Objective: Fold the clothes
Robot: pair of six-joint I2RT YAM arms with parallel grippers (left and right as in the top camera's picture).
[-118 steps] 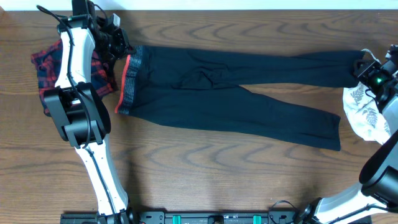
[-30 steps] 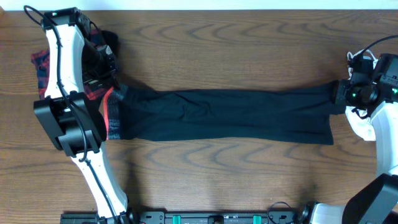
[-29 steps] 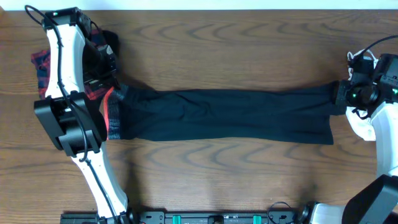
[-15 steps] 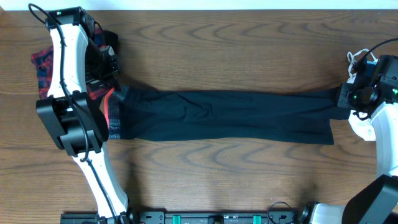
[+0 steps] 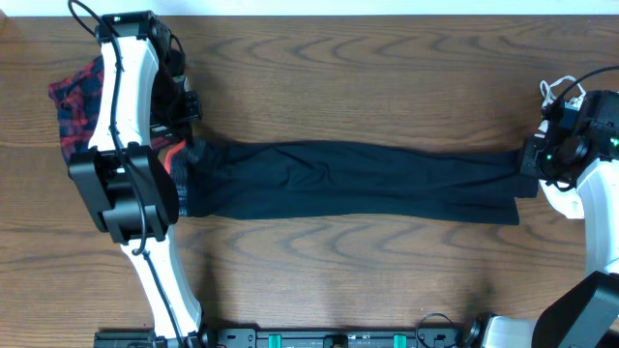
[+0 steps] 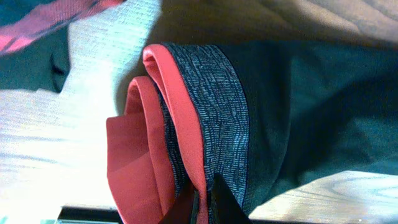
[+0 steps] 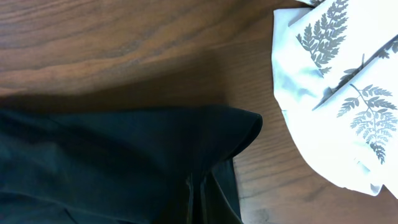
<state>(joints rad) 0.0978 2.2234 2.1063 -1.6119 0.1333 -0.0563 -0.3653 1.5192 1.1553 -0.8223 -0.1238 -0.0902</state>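
Observation:
The leggings are doubled lengthwise, so my left gripper will next carry the waistband's far corner outward over the bare wood behind the leggings and release it there.
The black leggings (image 5: pixel 348 181) lie folded lengthwise into one long strip across the table, pulled taut between both arms. My left gripper (image 5: pixel 186 147) is shut on the grey-and-coral waistband (image 6: pixel 205 130) at the strip's left end; the fingertips (image 6: pixel 204 202) pinch the coral edge. My right gripper (image 5: pixel 534 159) is shut on the ankle end of the leggings (image 7: pixel 155 162), its fingertips (image 7: pixel 199 199) buried in black cloth. The red-navy plaid piece (image 5: pixel 75 97) lies under the left arm at far left. The white leaf-print top (image 7: pixel 342 93) lies at the right edge, also in the overhead view (image 5: pixel 561 198).
The wooden table (image 5: pixel 338 77) shows bare wood behind and in front of the leggings. The left arm's links (image 5: pixel 126 184) stand over the table's left side. A black rail (image 5: pixel 338 338) runs along the front edge.
The leggings were folded lengthwise from spread legs into one strip. Over the last few seconds both grippers moved toward the front edge, bringing the far leg down over the near one.

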